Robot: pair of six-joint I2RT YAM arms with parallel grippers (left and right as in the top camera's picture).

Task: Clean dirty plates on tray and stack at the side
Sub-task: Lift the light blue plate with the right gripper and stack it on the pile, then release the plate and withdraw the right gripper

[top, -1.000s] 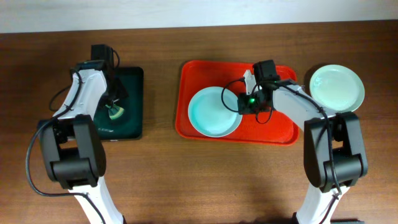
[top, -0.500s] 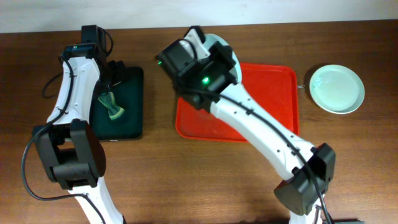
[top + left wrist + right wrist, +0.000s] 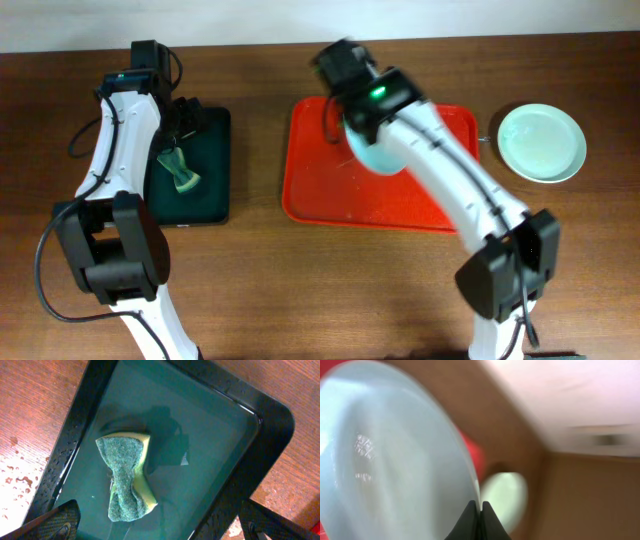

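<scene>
The second plate already lies beside the red tray [image 3: 330, 195], so the right gripper will swing over to that plate's edge away from the tray [image 3: 580, 152], go down and let go.
My right gripper [image 3: 352, 118] is shut on the rim of a pale mint plate [image 3: 374, 152] and holds it tilted in the air over the red tray [image 3: 330, 195]. In the right wrist view the fingers [image 3: 480, 510] pinch the plate's edge [image 3: 385, 460]; the picture is blurred. A second plate [image 3: 541, 143] lies on the table right of the tray and also shows in the right wrist view [image 3: 504, 492]. No other plate shows. My left gripper [image 3: 185, 125] is open and empty [image 3: 160, 527] above the black tray.
A green and yellow sponge [image 3: 125, 477] lies crumpled in the wet black tray [image 3: 240, 465], which sits left of the red tray [image 3: 215, 165]. Water drops dot the wood beside it. The pale wall runs along the table's back edge.
My right arm lifted the plate off the red tray, swung it up to the left, and has now moved it back right over the tray. The left arm rose slightly, then stayed still.
</scene>
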